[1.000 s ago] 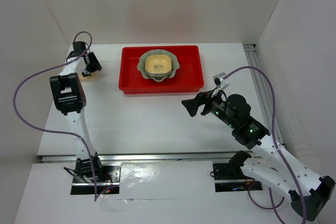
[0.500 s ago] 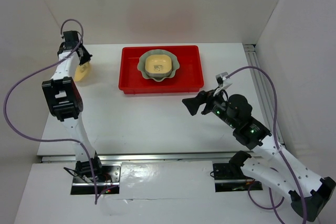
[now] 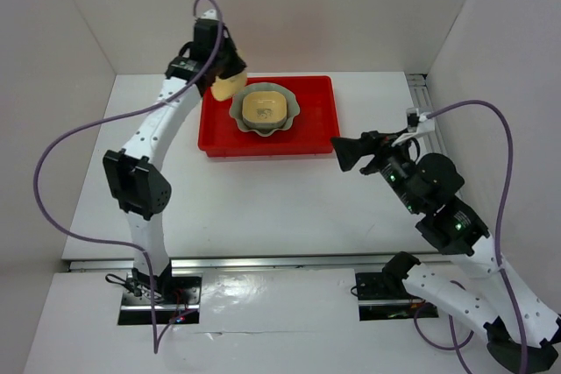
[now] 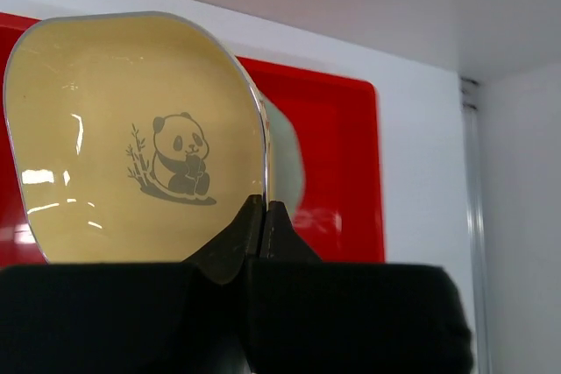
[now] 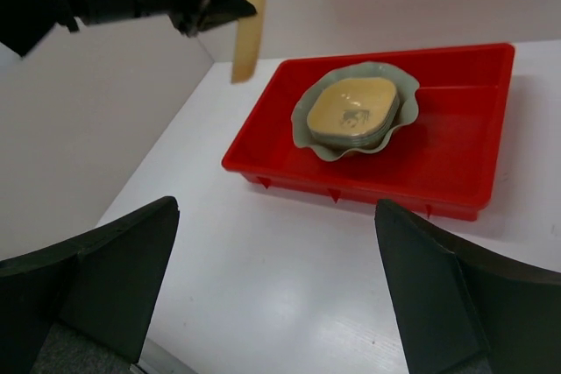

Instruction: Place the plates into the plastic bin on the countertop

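I need to move my left gripper to the right in the overhead view next, then down onto the stack of small plates, because my yellow plate [image 3: 230,86] matches the top one.
A small yellow plate [image 4: 131,146] with a panda picture hangs on edge in the air, my left gripper [image 4: 265,209] shut on its rim. From above, that gripper [image 3: 217,66] holds the plate [image 3: 230,86] over the far left corner of the red plastic bin [image 3: 316,122]. Inside the bin lies the pale green scalloped plate [image 3: 294,111], with a stack of small plates in it, a yellowish one [image 3: 266,107] on top. My right gripper [image 3: 344,153] stands open off the bin's near right corner, above the white countertop [image 3: 263,194]. Nothing lies between its fingers [image 5: 114,260].
White walls close in the countertop on the left, back and right. An aluminium rail [image 3: 431,120] runs along the right wall, and another [image 3: 263,262] along the near edge. The left arm's purple cable [image 3: 53,155] loops out to the left.
My left gripper closed on the yellow plate at the far left of the countertop, lifted it and swung right to above the bin's corner. The right arm shifted slightly right, still open.
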Robot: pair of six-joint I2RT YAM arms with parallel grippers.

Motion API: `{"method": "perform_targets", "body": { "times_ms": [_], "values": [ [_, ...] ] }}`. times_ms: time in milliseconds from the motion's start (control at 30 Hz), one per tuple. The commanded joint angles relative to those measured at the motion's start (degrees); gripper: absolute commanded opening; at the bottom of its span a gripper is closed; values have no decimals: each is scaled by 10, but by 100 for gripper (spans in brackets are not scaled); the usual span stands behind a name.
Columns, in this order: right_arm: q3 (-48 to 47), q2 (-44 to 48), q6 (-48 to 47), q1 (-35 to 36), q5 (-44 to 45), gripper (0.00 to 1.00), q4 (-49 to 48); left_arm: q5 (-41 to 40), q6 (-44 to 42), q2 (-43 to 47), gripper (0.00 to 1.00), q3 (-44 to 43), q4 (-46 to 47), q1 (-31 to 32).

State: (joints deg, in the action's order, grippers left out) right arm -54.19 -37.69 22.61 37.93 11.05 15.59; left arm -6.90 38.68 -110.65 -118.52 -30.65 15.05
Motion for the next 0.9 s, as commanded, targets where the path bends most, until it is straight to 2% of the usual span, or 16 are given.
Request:
{"method": "perform_targets", "body": {
  "times_ms": [0, 200, 433, 867],
  "values": [
    [-43, 9, -13, -2, 49, 100, 33, 42, 36, -66, 0, -49, 6, 48],
    [-43, 25, -13, -2, 49, 100, 58, 17, 31, -123, 0, -93, 25, 113],
    [-21, 36, -13, -2, 49, 100, 57, 22, 7, -150, 0, -93, 54, 118],
    [2, 8, -8, -2, 38, 100, 22, 29, -40, -197, 0, -149, 67, 107]
  ]
}}
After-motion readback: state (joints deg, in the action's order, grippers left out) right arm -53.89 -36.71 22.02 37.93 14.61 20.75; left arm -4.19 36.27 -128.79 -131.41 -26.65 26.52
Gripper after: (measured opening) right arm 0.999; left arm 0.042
